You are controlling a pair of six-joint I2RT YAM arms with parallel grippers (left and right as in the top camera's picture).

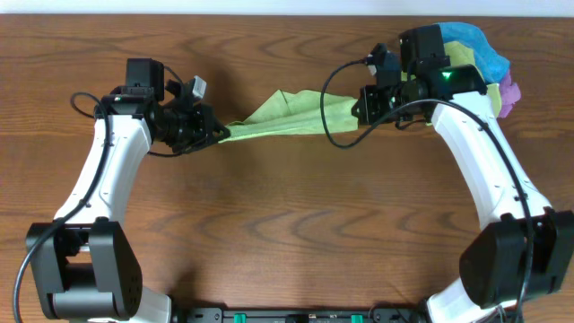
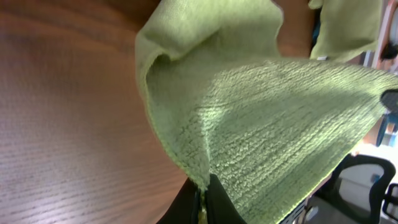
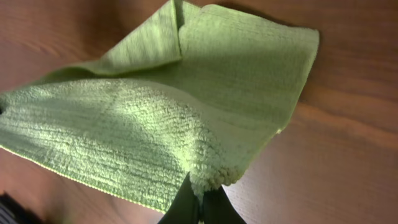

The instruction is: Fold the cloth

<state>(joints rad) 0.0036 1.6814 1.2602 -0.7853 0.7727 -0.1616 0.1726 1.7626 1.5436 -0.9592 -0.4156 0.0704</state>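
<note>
My right gripper moves down and back next and releases the cloth's corner on the bare wood, because the cloth's near edge hangs. The bare wood lies below and back of the corner.
The lime-green cloth (image 1: 291, 115) hangs stretched between my two grippers above the table, its far part resting on the wood. My left gripper (image 1: 215, 133) is shut on the cloth's left corner; the left wrist view shows the cloth (image 2: 261, 118) pinched between the black fingertips (image 2: 203, 193). My right gripper (image 1: 363, 109) is shut on the right corner; the right wrist view shows the cloth (image 3: 155, 118) bunched at the fingertips (image 3: 200, 196). The white tag is not visible.
A pile of other cloths (image 1: 480, 49), blue, yellow-green and purple, lies at the back right behind my right arm. The wooden table (image 1: 287, 224) stretches in front of the cloth.
</note>
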